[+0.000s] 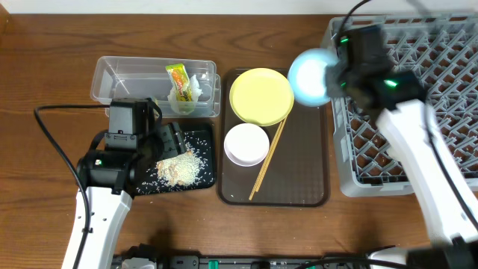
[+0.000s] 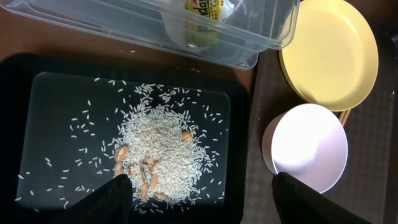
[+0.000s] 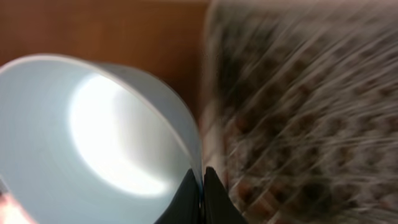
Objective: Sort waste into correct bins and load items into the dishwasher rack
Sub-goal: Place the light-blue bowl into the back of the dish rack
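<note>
I will swing my right gripper outward next. Then I will turn the light blue bowl [image 1: 310, 76] and lower it into the rack's far corner by the brown tray.
My right gripper [image 3: 201, 186] is shut on the rim of the light blue bowl [image 1: 310, 76], held in the air at the left edge of the grey dishwasher rack [image 1: 418, 157]; the bowl fills the left half of the right wrist view [image 3: 93, 137]. My left gripper [image 2: 199, 199] is open and empty above the black tray [image 2: 239, 124], which holds the rice scraps [image 2: 161, 149]. The clear tub [image 1: 112, 78] holds the snack wrapper [image 1: 178, 78] and white paper [image 1: 196, 88]. The yellow plate [image 1: 261, 96], white bowl [image 1: 246, 143] and chopsticks [image 1: 267, 161] lie on the brown tray [image 1: 306, 164].
The rack fills the right side of the table. Cables run along the left and the front edge.
</note>
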Available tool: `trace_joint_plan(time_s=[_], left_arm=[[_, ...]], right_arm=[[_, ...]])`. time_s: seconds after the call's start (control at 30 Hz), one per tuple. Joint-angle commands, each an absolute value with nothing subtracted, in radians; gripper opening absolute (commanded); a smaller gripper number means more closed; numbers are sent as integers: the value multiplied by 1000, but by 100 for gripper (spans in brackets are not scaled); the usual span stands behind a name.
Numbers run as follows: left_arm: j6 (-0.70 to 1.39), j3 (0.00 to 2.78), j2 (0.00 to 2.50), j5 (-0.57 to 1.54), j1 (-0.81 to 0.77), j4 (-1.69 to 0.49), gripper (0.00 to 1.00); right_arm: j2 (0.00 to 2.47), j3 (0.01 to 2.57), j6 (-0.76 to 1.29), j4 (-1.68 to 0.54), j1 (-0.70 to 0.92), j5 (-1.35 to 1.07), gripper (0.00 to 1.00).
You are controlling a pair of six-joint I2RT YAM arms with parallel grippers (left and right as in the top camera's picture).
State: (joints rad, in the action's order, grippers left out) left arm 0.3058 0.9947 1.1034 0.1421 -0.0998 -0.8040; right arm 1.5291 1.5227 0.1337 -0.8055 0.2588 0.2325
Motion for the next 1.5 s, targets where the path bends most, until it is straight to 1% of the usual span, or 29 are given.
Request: trace_joint_plan(time_s=[0.0,0.2,0.3,0.47,0.63,0.8,1.0,1.17,1.3,1.47], left_arm=[[289,1012,1106,126,-95,-803,75],[289,1012,1106,126,-95,-803,75],[289,1012,1106,126,-95,-804,75],[289,1012,1106,126,-95,-804,75],[289,1012,1106,126,-95,-804,75],[289,1012,1106,126,-95,-805,75],[289,1012,1106,126,-95,-810,75],[289,1012,1106,126,-95,-810,75],[289,1012,1106,126,-95,-810,75],[289,1012,1106,126,-95,-810,75]], right_arm=[[1510,1525,25,-742,247,456,1],[1548,1523,-285,-487,242,722,1],[1598,1523,-363,-328,230,848,1],[1714,1523,-380,-54,191,1037,1],[1839,1523,-380,125,163,1092,1],[1943,1523,-379,168,162,1091,1],[2046,1523,-376,168,164,1092,1],[2095,1523,-325,159,175,1090,1],[2107,1523,-315,96,196,1015,1],[2110,1523,-170,-47,212,954,1]])
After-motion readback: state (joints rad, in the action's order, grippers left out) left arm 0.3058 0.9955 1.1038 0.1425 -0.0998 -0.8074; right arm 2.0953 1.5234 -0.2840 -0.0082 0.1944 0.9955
